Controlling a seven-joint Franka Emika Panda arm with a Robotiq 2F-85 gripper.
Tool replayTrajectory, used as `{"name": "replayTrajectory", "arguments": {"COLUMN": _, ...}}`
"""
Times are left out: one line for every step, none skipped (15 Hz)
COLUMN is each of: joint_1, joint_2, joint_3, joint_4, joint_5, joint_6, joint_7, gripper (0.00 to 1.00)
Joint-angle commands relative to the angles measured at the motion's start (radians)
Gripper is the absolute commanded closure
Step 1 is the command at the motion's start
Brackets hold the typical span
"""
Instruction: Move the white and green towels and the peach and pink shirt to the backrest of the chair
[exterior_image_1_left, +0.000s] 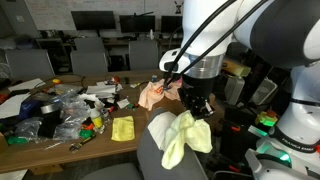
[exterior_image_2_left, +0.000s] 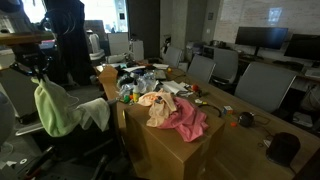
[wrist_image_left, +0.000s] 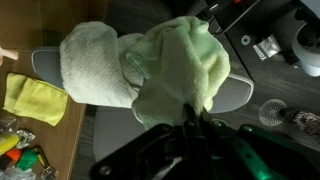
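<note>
The grey backrest (exterior_image_1_left: 150, 157) is below my gripper, toward the cream-white towel. I will next move my gripper slightly down and toward that side to release the green towel.
My gripper (wrist_image_left: 190, 113) is shut on the top of the pale green towel (wrist_image_left: 180, 60), which hangs down over the grey backrest of the chair (wrist_image_left: 243, 95). The cream-white towel (wrist_image_left: 95, 65) is draped over the backrest right beside it. In an exterior view the gripper (exterior_image_1_left: 197, 111) hangs just above the green towel (exterior_image_1_left: 190, 137), with the white towel (exterior_image_1_left: 161, 127) to its left. The peach shirt (exterior_image_1_left: 151, 96) and the pink shirt (exterior_image_1_left: 172, 88) lie crumpled together on a large cardboard box at the wooden table (exterior_image_1_left: 100, 135). They also show near the table's corner, peach shirt (exterior_image_2_left: 154, 104) and pink shirt (exterior_image_2_left: 190, 120).
A small bright yellow cloth (exterior_image_1_left: 122, 128) lies at the table's edge next to the chair. Clutter of bags, bottles and small items (exterior_image_1_left: 60, 108) covers the table's left part. Other grey office chairs (exterior_image_2_left: 262, 85) and monitors stand around.
</note>
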Motion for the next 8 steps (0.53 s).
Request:
{"name": "replayTrajectory", "arguments": {"joint_1": -0.017, "joint_2": 0.063, "joint_3": 0.021, "joint_4": 0.025, "joint_5": -0.033, "joint_6": 0.021, "joint_7": 0.052, "gripper": 0.99}}
{"name": "replayTrajectory", "arguments": {"joint_1": -0.018, "joint_2": 0.073, "joint_3": 0.022, "joint_4": 0.027, "joint_5": -0.036, "joint_6": 0.022, "joint_7": 0.059, "gripper": 0.99}}
{"name": "replayTrajectory", "arguments": {"joint_1": -0.018, "joint_2": 0.08, "joint_3": 0.023, "joint_4": 0.028, "joint_5": -0.035, "joint_6": 0.021, "joint_7": 0.063, "gripper": 0.99}}
{"name": "replayTrajectory", "arguments": {"joint_1": -0.018, "joint_2": 0.088, "joint_3": 0.024, "joint_4": 0.029, "joint_5": -0.035, "joint_6": 0.023, "joint_7": 0.068, "gripper": 0.99}}
{"name": "replayTrajectory", "arguments": {"joint_1": -0.017, "joint_2": 0.093, "joint_3": 0.025, "joint_4": 0.032, "joint_5": -0.034, "joint_6": 0.022, "joint_7": 0.073, "gripper": 0.99}}
{"name": "replayTrajectory", "arguments": {"joint_1": -0.017, "joint_2": 0.099, "joint_3": 0.028, "joint_4": 0.034, "joint_5": -0.036, "joint_6": 0.023, "joint_7": 0.08, "gripper": 0.99}}
{"name": "replayTrajectory", "arguments": {"joint_1": -0.017, "joint_2": 0.106, "joint_3": 0.03, "joint_4": 0.038, "joint_5": -0.037, "joint_6": 0.022, "joint_7": 0.085, "gripper": 0.99}}
{"name": "replayTrajectory", "arguments": {"joint_1": -0.016, "joint_2": 0.11, "joint_3": 0.033, "joint_4": 0.041, "joint_5": -0.037, "joint_6": 0.021, "joint_7": 0.092, "gripper": 0.99}}
